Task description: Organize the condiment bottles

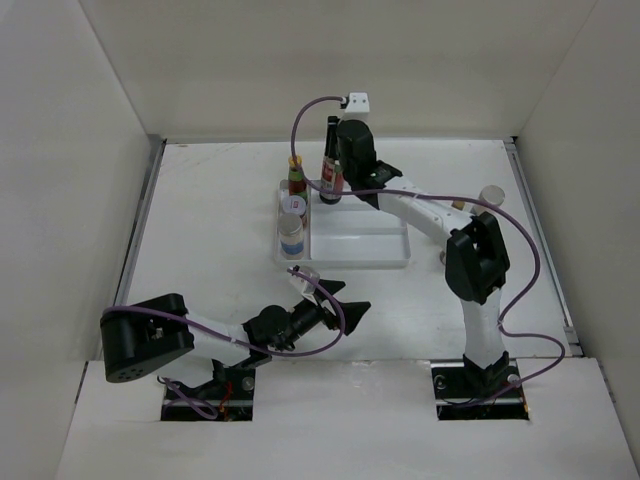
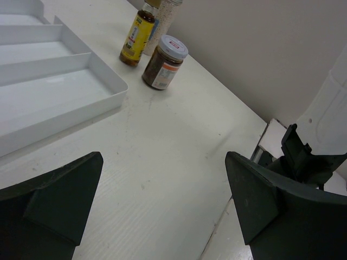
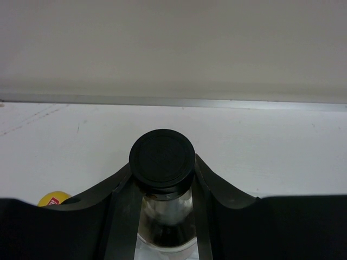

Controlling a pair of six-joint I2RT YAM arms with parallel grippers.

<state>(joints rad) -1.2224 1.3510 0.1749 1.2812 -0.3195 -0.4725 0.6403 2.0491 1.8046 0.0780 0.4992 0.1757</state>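
My right gripper shifts slightly off from the yellow-capped red-label bottle and down next, standing the clear bottle in the tray's far section [image 1: 337,199], since room is free there.
My right gripper [image 1: 336,136] is shut on the neck of the tall black-capped clear bottle [image 1: 331,160], which it holds upright over the far end of the white divided tray [image 1: 385,262]. In the right wrist view the black cap [image 3: 162,157] sits between both fingers [image 3: 122,216]. The yellow-capped red-label bottle [image 1: 296,178] and two white-lidded jars [image 1: 292,207] stand in the tray's left column. My left gripper [image 1: 338,300] is open and empty near the front. Its view shows a small yellow bottle [image 2: 138,37], a white-lidded brown jar [image 2: 164,62] and a shaker [image 2: 165,11] on the table.
The white-lidded jar [image 1: 491,195] stands right of the tray, close to the right arm's forearm [image 1: 430,215]. White walls enclose the table on three sides. The tray's corner [image 2: 103,97] lies left of my open left gripper [image 2: 164,162].
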